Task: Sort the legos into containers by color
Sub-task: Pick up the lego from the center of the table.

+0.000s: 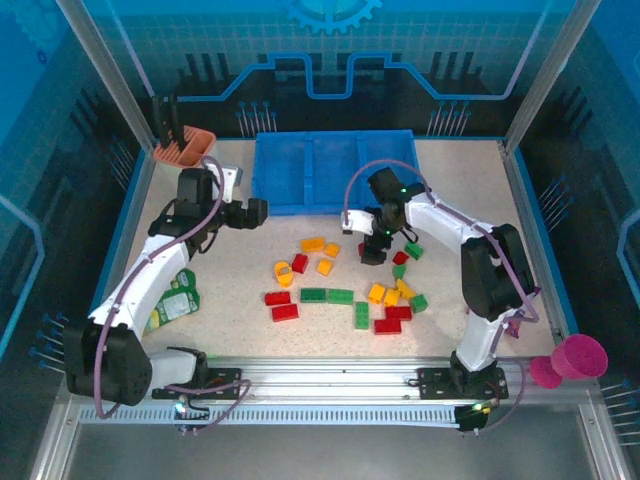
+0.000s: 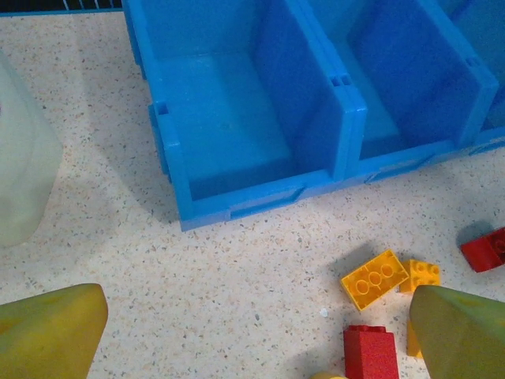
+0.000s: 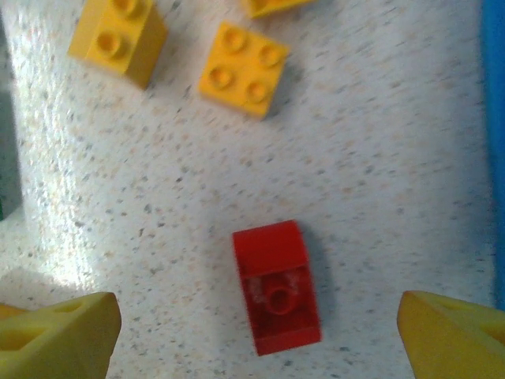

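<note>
The small red brick (image 3: pixel 278 289) lies below my right gripper, between its open fingers. The right gripper moves down next and closes on the brick's long sides.
The legos lie scattered mid-table: red (image 1: pixel 278 298), green (image 1: pixel 327 295) and yellow-orange (image 1: pixel 312 243) bricks. Behind them stand the containers, three joined compartments of a blue tray (image 1: pixel 335 170). My left gripper (image 1: pixel 258 212) hangs open just in front of the tray's left compartment (image 2: pixel 229 126), with bare table between its fingers (image 2: pixel 47 332). A yellow brick (image 2: pixel 377 278) and a red brick (image 2: pixel 369 353) lie to its right. My right gripper (image 3: pixel 256 339) is open low over a small red brick (image 3: pixel 276 286), which lies between the fingers (image 3: pixel 55 335) untouched.
Two yellow bricks (image 3: pixel 118 38) (image 3: pixel 241 69) lie beyond the red one. A cream holder with an orange rim (image 1: pixel 185 145) stands at the back left, a green packet (image 1: pixel 175 298) lies under the left arm, and a pink cup (image 1: pixel 580 357) sits off the front right corner.
</note>
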You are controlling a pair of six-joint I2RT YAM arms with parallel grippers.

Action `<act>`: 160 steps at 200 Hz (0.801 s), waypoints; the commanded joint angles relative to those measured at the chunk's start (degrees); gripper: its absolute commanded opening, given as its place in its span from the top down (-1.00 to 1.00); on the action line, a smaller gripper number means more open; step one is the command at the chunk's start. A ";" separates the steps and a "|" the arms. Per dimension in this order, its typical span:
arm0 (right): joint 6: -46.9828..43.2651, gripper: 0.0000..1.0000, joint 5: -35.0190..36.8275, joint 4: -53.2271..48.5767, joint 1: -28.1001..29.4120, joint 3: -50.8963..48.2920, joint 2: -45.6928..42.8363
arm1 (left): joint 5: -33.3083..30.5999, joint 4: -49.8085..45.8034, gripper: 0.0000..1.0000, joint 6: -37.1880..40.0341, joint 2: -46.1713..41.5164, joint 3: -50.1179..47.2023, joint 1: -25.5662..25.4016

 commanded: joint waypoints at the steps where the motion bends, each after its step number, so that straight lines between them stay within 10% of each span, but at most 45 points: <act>1: -2.38 -0.88 1.90 2.48 0.36 -1.56 0.84 | 0.20 2.45 -0.99 1.76 -1.41 -1.35 -0.27; 85: -4.92 -0.81 6.38 13.64 -0.12 -6.86 4.93 | -1.14 2.64 -0.99 3.09 0.92 -1.39 -0.24; 160: -4.65 0.49 5.52 13.52 -0.67 -7.59 7.11 | -0.19 2.51 -0.99 2.30 3.49 0.15 -0.24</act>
